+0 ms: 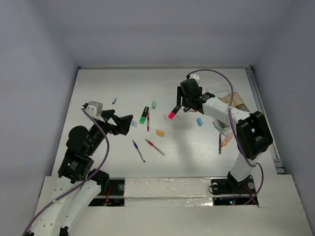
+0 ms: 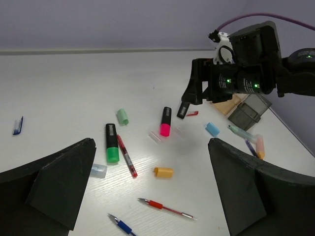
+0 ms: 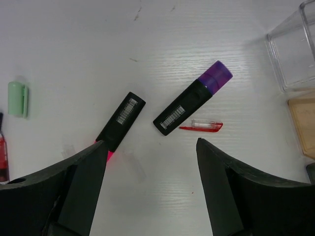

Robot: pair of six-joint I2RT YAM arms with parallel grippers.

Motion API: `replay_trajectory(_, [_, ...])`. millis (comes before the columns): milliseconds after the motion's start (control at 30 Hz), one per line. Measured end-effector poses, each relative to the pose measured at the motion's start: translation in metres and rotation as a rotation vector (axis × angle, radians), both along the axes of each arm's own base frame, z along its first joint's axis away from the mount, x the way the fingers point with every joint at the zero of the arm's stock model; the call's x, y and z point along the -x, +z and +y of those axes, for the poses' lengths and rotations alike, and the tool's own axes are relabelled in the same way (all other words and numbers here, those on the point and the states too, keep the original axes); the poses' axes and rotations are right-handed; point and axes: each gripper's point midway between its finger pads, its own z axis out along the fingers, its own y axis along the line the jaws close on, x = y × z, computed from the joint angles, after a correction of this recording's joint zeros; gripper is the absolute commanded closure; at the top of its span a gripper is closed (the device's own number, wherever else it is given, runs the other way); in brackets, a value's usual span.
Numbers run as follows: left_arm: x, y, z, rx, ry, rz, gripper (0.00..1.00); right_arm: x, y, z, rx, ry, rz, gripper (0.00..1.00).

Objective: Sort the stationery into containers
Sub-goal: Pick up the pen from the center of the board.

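The highlighter's body slants, so I should next lower and turn my right gripper onto the purple highlighter's purple end (image 3: 208,83), which is below it and to the right in the wrist view.
Stationery lies scattered on the white table (image 1: 108,88). My right gripper (image 3: 150,145) hangs open just above a pink highlighter (image 3: 120,120), a purple highlighter (image 3: 192,104) and a red pen cap (image 3: 202,126), and holds nothing. My left gripper (image 2: 151,142) is open and empty over the table's left middle. Ahead of it lie a green highlighter (image 2: 111,142), a red pen (image 2: 126,156) beside it, an orange cap (image 2: 163,172), another red pen (image 2: 166,207) and a blue pen (image 2: 120,226). The clear container (image 1: 229,96) stands at the far right.
A green cap (image 2: 122,116) and a blue cap (image 2: 212,129) lie further out. Several pens (image 1: 221,137) lie near the right arm's base. A small blue cap (image 2: 18,125) sits far left, and a clear cap (image 2: 98,170) by my left finger. A wooden block (image 3: 302,123) adjoins the container.
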Motion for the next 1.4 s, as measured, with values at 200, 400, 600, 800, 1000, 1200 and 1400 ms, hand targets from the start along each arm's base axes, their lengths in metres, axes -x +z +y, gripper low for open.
replay_trajectory(200, [0.002,0.001,-0.002,-0.001,-0.011,-0.006,0.01,-0.011,0.004,-0.017,-0.016,-0.061,-0.011,0.22])
replay_trajectory(400, [0.003,0.001,-0.004,-0.003,-0.019,-0.005,0.01,-0.018,0.004,-0.034,-0.022,-0.112,-0.013,0.22])
replay_trajectory(600, [0.005,0.001,-0.006,-0.003,-0.03,-0.005,0.01,-0.024,-0.016,-0.039,-0.011,-0.138,0.023,0.25])
replay_trajectory(800, [0.007,0.001,-0.009,-0.004,-0.047,-0.006,0.01,-0.035,-0.048,-0.039,0.01,-0.156,0.078,0.27])
replay_trajectory(1000, [0.008,0.001,-0.011,-0.004,-0.061,-0.006,0.01,-0.042,-0.069,-0.053,0.007,-0.19,0.119,0.31])
replay_trajectory(1200, [0.008,-0.001,-0.013,-0.01,-0.069,-0.002,0.01,-0.049,-0.076,-0.061,-0.028,-0.224,0.13,0.35])
replay_trajectory(1400, [0.007,-0.002,-0.013,-0.015,-0.07,0.001,0.01,-0.054,-0.087,-0.051,-0.071,-0.212,0.147,0.45])
